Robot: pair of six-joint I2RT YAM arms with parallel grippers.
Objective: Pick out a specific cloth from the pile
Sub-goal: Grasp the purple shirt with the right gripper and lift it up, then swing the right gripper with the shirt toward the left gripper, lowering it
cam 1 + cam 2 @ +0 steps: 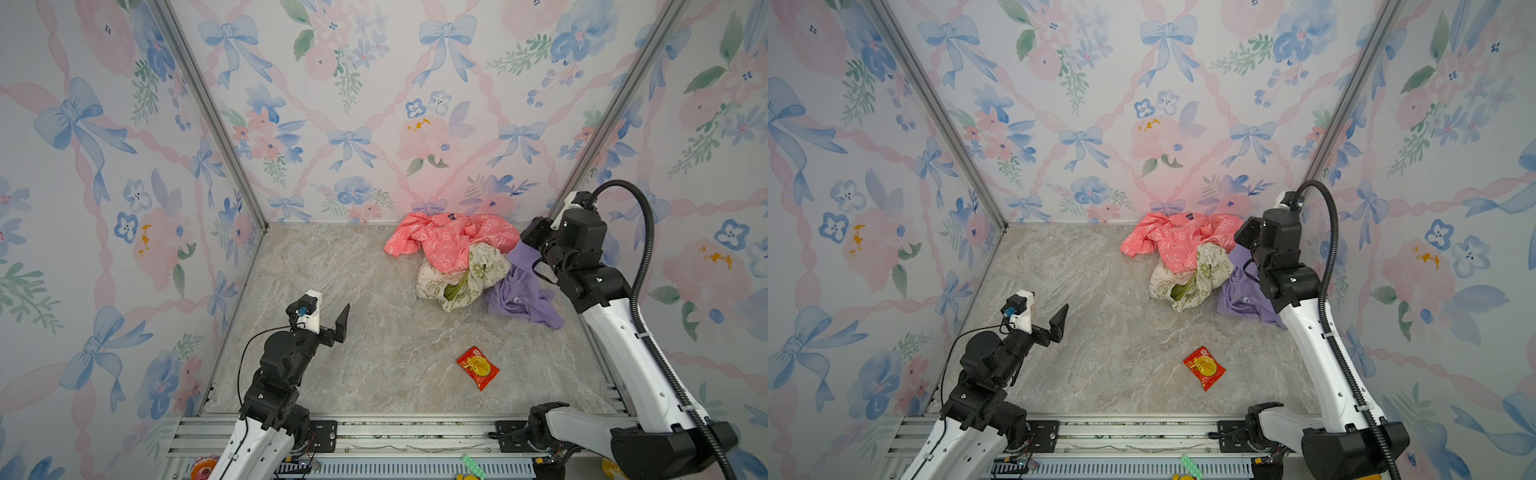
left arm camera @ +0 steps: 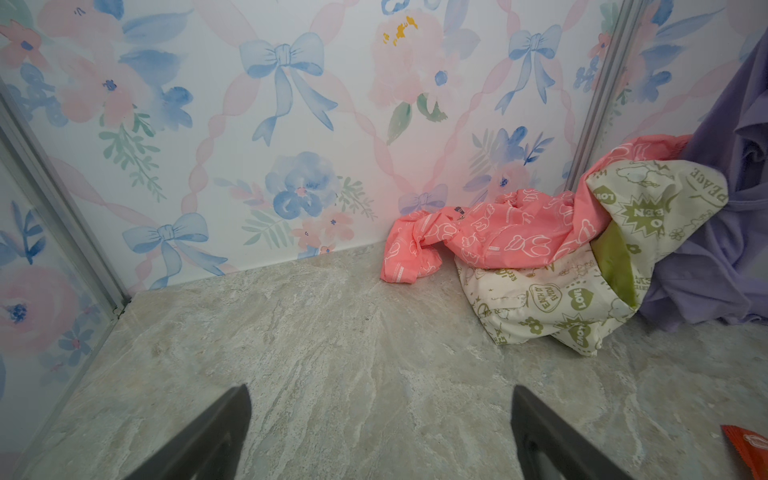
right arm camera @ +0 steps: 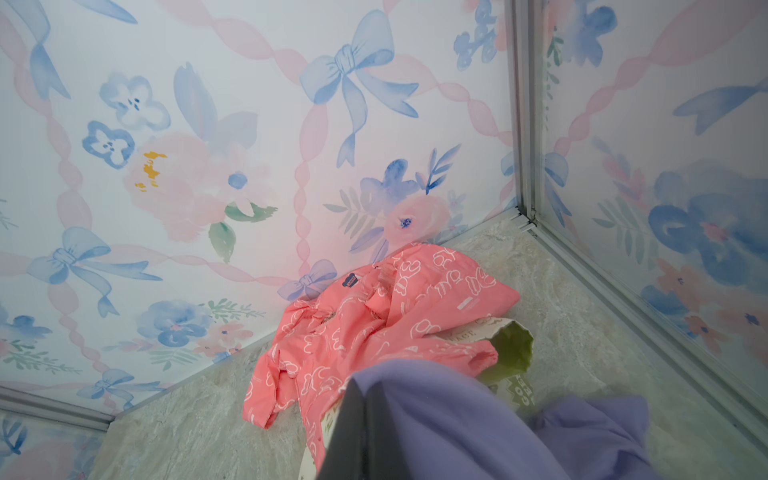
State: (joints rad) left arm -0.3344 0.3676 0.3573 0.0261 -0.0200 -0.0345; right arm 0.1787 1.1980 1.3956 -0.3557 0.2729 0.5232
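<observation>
Bare floor lies toward my left gripper, so my right gripper will next rise, cross above the pile and release the lavender cloth in the air to fling its end there.
The pile [image 1: 451, 253] lies at the back right of the marble floor: a coral-pink garment [image 1: 440, 239] draped over a cream and green printed one [image 1: 457, 282]. The lavender cloth [image 1: 519, 295] [image 1: 1241, 297] hangs at the pile's right side, with one end lifted and its lower part resting on the floor. My right gripper [image 3: 362, 399] is shut on that lifted end; purple fabric [image 3: 457, 424] drapes over its fingers. My left gripper [image 2: 380, 390] [image 1: 328, 319] hovers open and empty over bare floor at the front left, far from the pile.
A red snack packet [image 1: 478, 368] [image 1: 1204, 368] lies on the floor in front of the pile. Flowered walls close in the back and both sides. A metal rail [image 1: 374, 432] runs along the front edge.
</observation>
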